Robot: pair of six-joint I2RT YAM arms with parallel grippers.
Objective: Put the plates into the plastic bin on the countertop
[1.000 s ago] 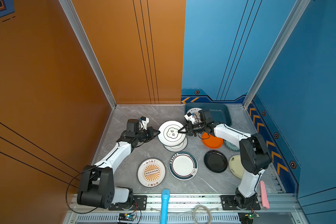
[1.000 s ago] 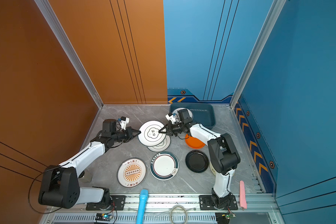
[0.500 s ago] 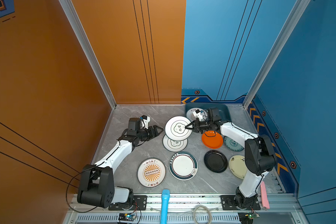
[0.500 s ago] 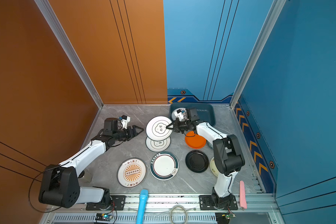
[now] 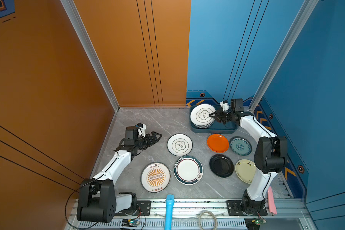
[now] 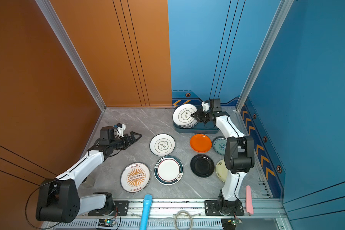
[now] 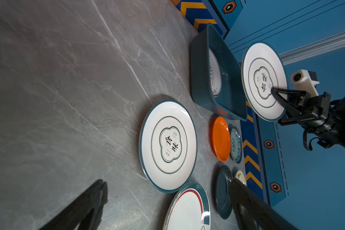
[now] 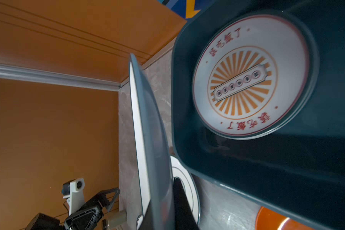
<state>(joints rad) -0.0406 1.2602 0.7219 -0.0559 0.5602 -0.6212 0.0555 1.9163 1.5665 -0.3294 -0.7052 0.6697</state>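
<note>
My right gripper goes down into the bin next and releases the white plate's rim over the sunburst plate (image 8: 244,78) below it, since the white plate hangs above the bin.
My right gripper (image 5: 212,115) is shut on the rim of a white plate with a green cloud motif (image 5: 201,115), held tilted above the left end of the plastic bin (image 5: 228,129). In the bin lies a sunburst plate (image 8: 251,79). My left gripper (image 5: 157,137) stands open and empty over the countertop (image 5: 147,121), left of a second cloud plate (image 5: 179,144). Also on the countertop are a sunburst plate (image 5: 155,177), a teal-rimmed plate (image 5: 188,170), and orange (image 5: 218,143), teal patterned (image 5: 240,146), black (image 5: 221,165) and cream (image 5: 245,170) plates.
Orange and blue walls close the back and both sides. On the front rail lie a blue handle (image 5: 169,211), a coiled cable (image 5: 207,219) and a pink piece (image 5: 271,201). The right arm's elbow (image 5: 270,155) hangs over the cream and teal patterned plates.
My left gripper let go of the cloud plate, opened and drew back to the left. My right gripper carried that plate from the middle of the countertop to above the bin.
</note>
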